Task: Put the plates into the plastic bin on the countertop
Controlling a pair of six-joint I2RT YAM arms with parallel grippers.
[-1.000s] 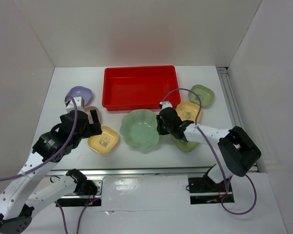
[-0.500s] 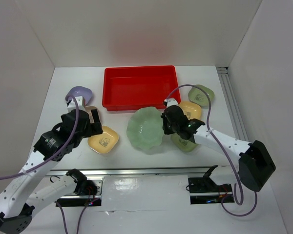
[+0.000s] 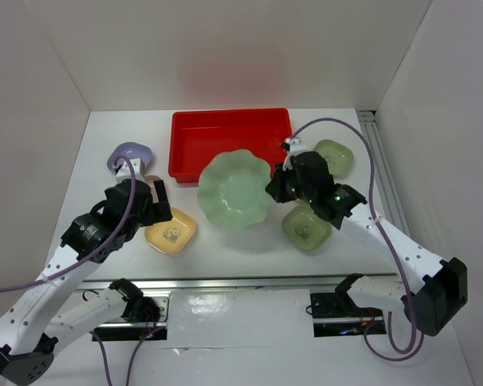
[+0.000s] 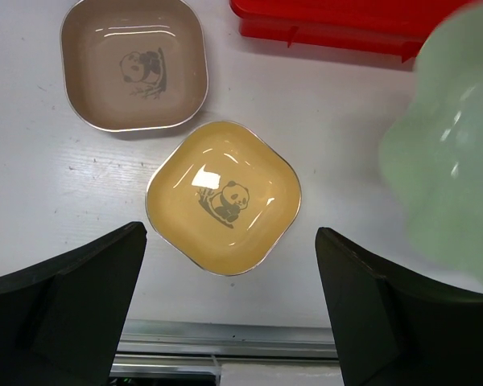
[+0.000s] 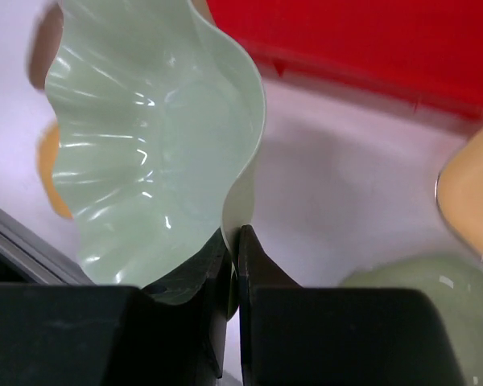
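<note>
Next, my right gripper needs to carry the large scalloped plate outward over the red plastic bin (image 3: 225, 133) (image 5: 370, 40) and lower it inside to release it, since the bin stands empty.
My right gripper (image 3: 276, 188) is shut on the right rim of the large pale green scallop-edged plate (image 3: 235, 190) and holds it tilted above the countertop (image 3: 249, 245), overlapping the front edge of the red plastic bin (image 3: 225, 133). The right wrist view shows the fingers (image 5: 253, 261) pinching the rim of this plate (image 5: 153, 153). My left gripper (image 3: 154, 203) is open and empty above a yellow plate (image 4: 223, 195), which lies between its fingers (image 4: 72, 297). A tan-pink plate (image 4: 134, 62) lies just beyond it. The bin holds no plates.
A lavender plate (image 3: 131, 153) lies at the back left. One green plate (image 3: 334, 155) sits right of the bin, another (image 3: 306, 227) under my right arm. A second yellow plate (image 5: 471, 201) shows at the right wrist view's edge. White walls enclose the counter; a metal rail (image 3: 225, 283) runs along the front.
My right gripper has lifted the large green plate off the counter, tilting it. My left arm has barely moved.
</note>
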